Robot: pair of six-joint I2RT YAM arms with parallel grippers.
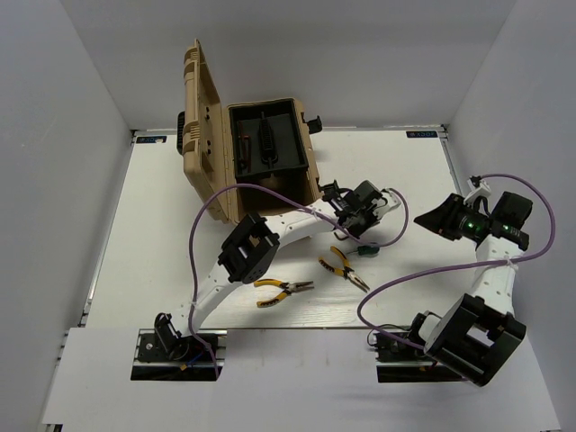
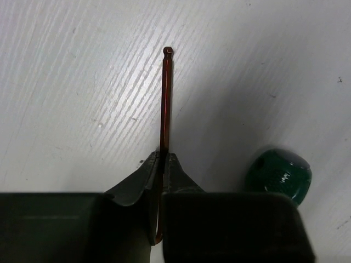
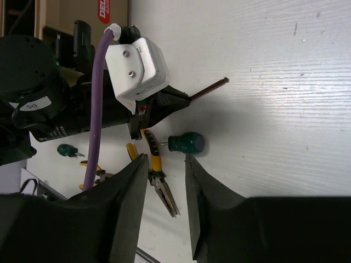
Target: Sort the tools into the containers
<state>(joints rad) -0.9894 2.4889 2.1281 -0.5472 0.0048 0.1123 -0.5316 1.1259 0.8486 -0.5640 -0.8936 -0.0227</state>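
Next, my left gripper rises, swings outward and to its left in the top view over the black tray and releases the hex key, since that tray holds tools.
My left gripper (image 1: 358, 214) (image 2: 163, 156) is shut on a thin dark hex key (image 2: 166, 98), which sticks out forward just above the white table. The key also shows in the right wrist view (image 3: 208, 89). A stubby green-handled screwdriver (image 1: 366, 251) (image 2: 278, 174) (image 3: 186, 143) lies just beside it. Two yellow-handled pliers (image 1: 345, 267) (image 1: 282, 290) lie nearer the arm bases. A second green screwdriver (image 3: 66, 149) shows behind the left arm. My right gripper (image 1: 441, 219) (image 3: 166, 161) is open and empty, held above the table right of these tools. The tan toolbox (image 1: 200, 117) stands open at the back.
The toolbox's black inner tray (image 1: 288, 166) holds a few dark tools. The left arm's purple cable (image 1: 270, 193) loops over the table between toolbox and pliers. White walls close in the table on the left, right and back.
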